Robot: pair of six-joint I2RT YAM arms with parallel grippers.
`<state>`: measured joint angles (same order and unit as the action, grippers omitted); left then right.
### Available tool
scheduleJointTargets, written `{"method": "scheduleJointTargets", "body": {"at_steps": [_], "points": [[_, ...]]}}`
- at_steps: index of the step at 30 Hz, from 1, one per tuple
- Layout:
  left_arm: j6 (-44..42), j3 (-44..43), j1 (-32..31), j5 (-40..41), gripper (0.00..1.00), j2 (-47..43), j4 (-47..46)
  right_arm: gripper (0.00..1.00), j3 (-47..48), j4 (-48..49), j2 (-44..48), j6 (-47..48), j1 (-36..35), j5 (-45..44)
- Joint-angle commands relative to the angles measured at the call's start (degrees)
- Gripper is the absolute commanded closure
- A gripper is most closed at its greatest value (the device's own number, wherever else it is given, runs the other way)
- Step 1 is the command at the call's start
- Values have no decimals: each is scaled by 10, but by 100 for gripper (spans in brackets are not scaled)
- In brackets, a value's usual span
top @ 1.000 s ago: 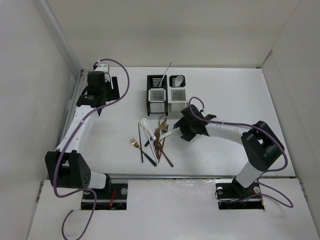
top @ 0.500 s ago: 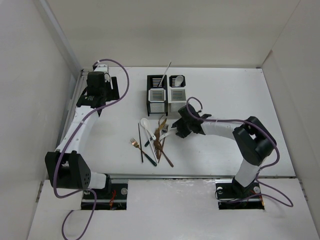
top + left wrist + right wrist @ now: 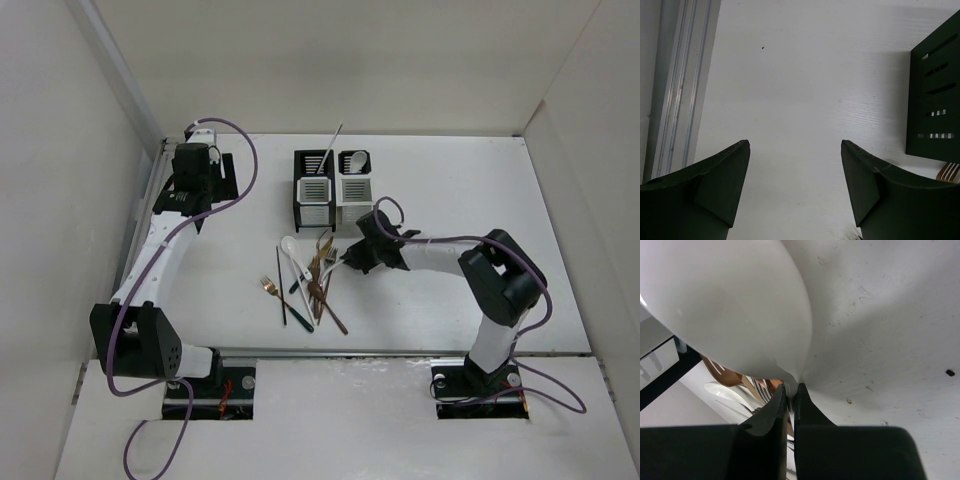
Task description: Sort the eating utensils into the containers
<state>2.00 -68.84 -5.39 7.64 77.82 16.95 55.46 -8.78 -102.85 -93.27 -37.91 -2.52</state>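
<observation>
A white spoon already stands in the far black container, so my right gripper will next lift up and outward over it. It will then lower the held spoon in and release it.
The eating utensils lie in a loose pile mid-table: white soup spoons, copper forks, black chopsticks. My right gripper is at the pile's right edge. In the right wrist view it is shut on the handle of a white soup spoon, just below the bowl, with copper pieces behind. The containers stand behind the pile, black and white; a long stick and a white spoon stand in them. My left gripper is open at the far left, nothing between its fingers.
White walls enclose the table on three sides. A metal rail runs along the left edge under my left arm. The black container's slotted side and some fork tines show at the right of the left wrist view.
My right gripper has slid left to the pile and gone from open to shut on a white soup spoon. The left arm has stayed put.
</observation>
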Motion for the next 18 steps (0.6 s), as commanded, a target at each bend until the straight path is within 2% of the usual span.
{"method": "scheduleJointTargets", "body": {"at_steps": [1, 6, 13, 18], "points": [[-1, 5, 0, 8, 29, -25, -17, 100, -26, -28, -15, -13, 12, -5], [-1, 5, 0, 8, 29, -25, -17, 100, -72, -28, 66, 11, 17, -55], [-1, 5, 17, 8, 29, -14, -17, 100, -93, -8, 208, 149, 17, -167], [-1, 5, 22, -3, 29, -4, -17, 100, -113, -3, 251, 181, 17, -199]]}}
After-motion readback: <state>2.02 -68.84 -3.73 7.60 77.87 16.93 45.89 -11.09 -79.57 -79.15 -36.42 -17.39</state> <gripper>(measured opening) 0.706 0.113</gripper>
